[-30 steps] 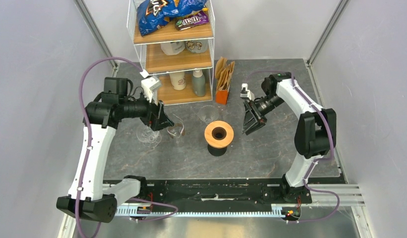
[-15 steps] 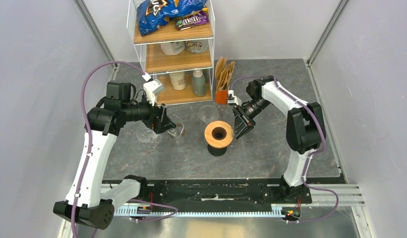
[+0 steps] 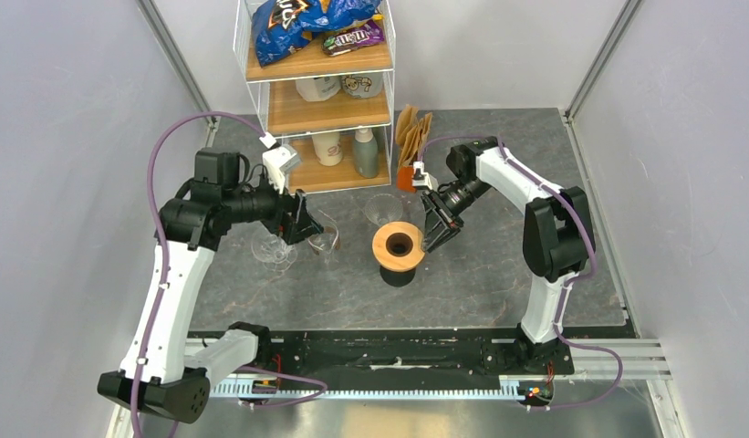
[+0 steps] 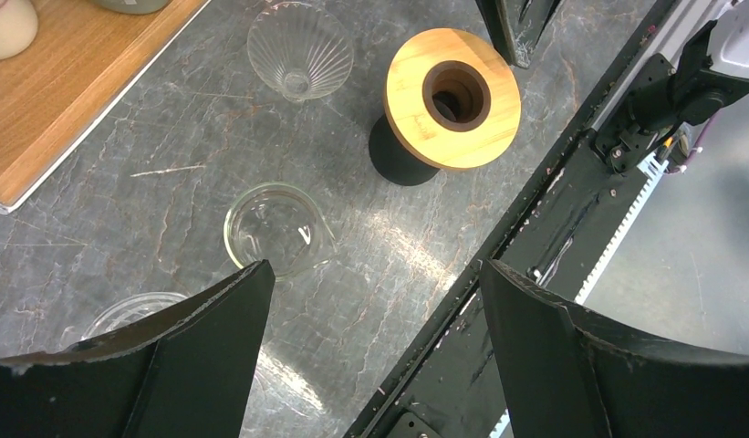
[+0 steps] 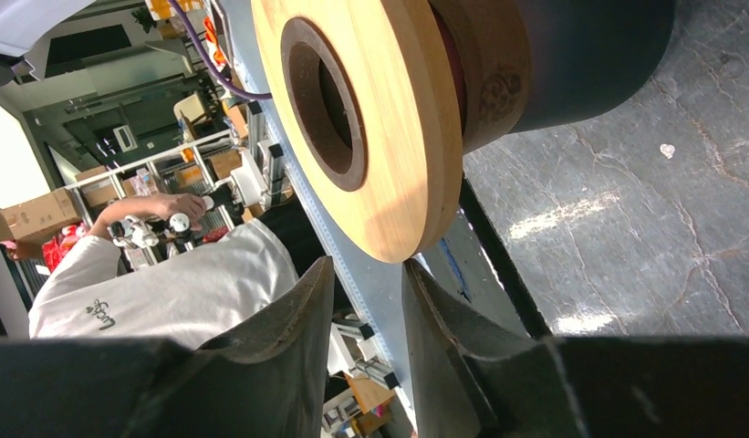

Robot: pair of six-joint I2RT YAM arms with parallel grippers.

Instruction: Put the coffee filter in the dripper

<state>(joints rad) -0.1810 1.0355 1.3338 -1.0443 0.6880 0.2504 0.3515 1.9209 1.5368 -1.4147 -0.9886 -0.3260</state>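
Observation:
My left gripper should next move down and to its right in the top view, onto the dripper's free rim facing the small cup.
Brown paper coffee filters (image 3: 412, 130) stand in an orange holder at the back, next to the shelf. The ribbed glass dripper (image 3: 382, 210) (image 4: 299, 50) sits empty on the table. Just in front of it is a wooden ring on a black base (image 3: 398, 246) (image 4: 452, 96). My right gripper (image 3: 436, 239) (image 5: 369, 265) is at the ring's right edge, its jaws narrowly open, and the wooden rim (image 5: 398, 137) reaches just to the fingertips. My left gripper (image 3: 302, 228) (image 4: 372, 274) hangs wide open and empty above the table, left of the ring.
A small glass cup (image 4: 277, 228) (image 3: 327, 239) and a larger glass (image 3: 272, 248) stand under the left gripper. The wire shelf (image 3: 320, 91) with snacks, cups and a bottle is at the back. The table's black front rail (image 4: 535, 228) runs close by.
The right arm swung left to the wooden ring and its jaws narrowed. The ring shifted slightly left. The left gripper stayed put.

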